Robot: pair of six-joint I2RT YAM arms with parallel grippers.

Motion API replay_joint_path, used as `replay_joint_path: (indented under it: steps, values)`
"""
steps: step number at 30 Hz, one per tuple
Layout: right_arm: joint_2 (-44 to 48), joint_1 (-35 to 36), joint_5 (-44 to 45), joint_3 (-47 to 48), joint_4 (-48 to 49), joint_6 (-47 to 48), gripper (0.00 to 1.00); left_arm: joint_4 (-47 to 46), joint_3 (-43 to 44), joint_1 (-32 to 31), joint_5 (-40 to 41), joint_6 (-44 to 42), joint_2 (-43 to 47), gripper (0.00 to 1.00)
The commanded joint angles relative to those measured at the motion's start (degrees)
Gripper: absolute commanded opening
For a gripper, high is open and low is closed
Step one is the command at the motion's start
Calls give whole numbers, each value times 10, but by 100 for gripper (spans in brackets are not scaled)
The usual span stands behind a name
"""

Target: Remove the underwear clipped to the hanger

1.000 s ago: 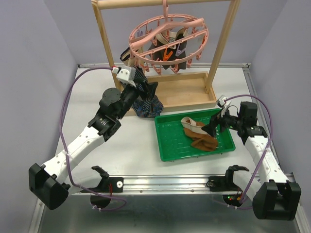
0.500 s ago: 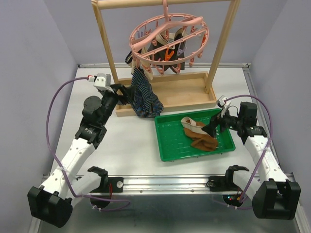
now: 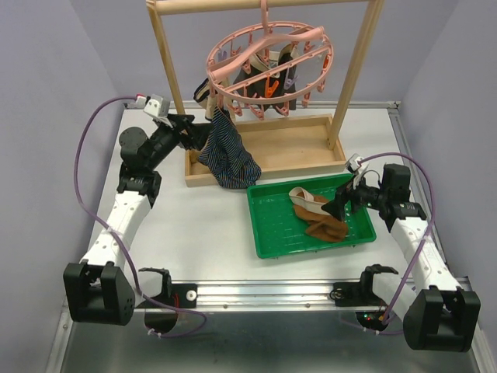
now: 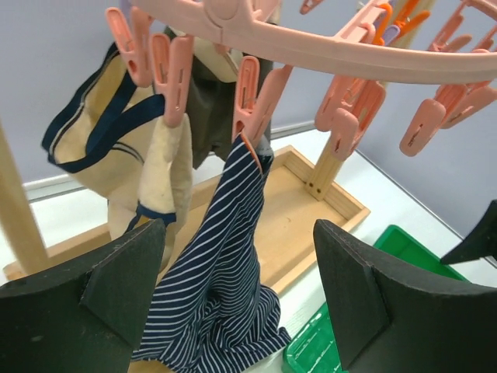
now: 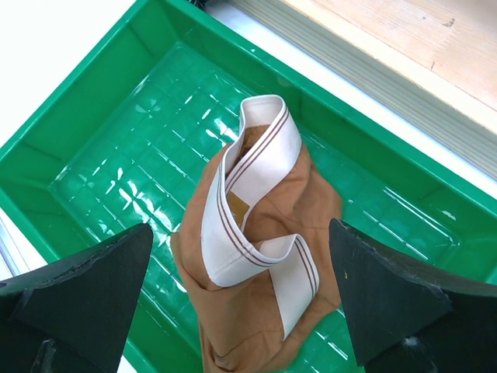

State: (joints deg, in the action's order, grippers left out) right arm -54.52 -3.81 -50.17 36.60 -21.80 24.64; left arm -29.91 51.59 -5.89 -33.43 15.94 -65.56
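Next, the right gripper swings outward from the tray (image 3: pixel 272 229), toward the left in the top view, onto the navy underwear's lower part (image 3: pixel 235 165), because a clip holds the navy underwear.
The pink ring hanger (image 3: pixel 268 58) hangs from the wooden frame, its rim and clips filling the top of the left wrist view (image 4: pixel 311 47). Navy striped underwear (image 3: pixel 227 151) hangs from one pink clip (image 4: pixel 247 97), its lower end bunched on the wooden base (image 4: pixel 210 311). Beige underwear with navy trim (image 4: pixel 116 148) and a dark pair stay clipped behind. My left gripper (image 3: pixel 196 136) is open, just left of the navy cloth and apart from it. Brown underwear with a white waistband (image 5: pixel 260 256) lies in the green tray (image 3: pixel 272 229). My right gripper (image 3: pixel 342 204) is open above it.
The tall wooden frame has posts (image 3: pixel 167 70) at left and right and a shallow wooden base box (image 3: pixel 299 148). The green tray sits in front of that base. Purple cables loop beside both arms. Grey walls close in the table on three sides.
My left arm has swung left and back, away from the navy underwear, which now hangs straighter from its clip. The right arm has not moved.
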Motion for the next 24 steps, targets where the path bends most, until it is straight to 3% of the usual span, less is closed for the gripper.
replay_joint_path:
  steps: [1, 5, 14, 19, 24]
  values:
    - [-1, -5, -25, -13, 23, 9, 100, -45, 34, 4, -69, -9, -18, 87]
    - [-6, -5, -33, -14, 22, 10, 100, -45, 31, 4, -71, -21, -39, 85]
    - [4, -1, -186, -43, 13, 93, 100, -23, -83, 4, -25, -74, 28, 85]
    - [-35, 37, -87, 13, 12, 175, 100, 11, -138, 4, 43, -45, 111, 85]
    - [-116, 157, 44, 90, 26, 213, 100, 80, -179, 4, 114, -29, 238, 86]
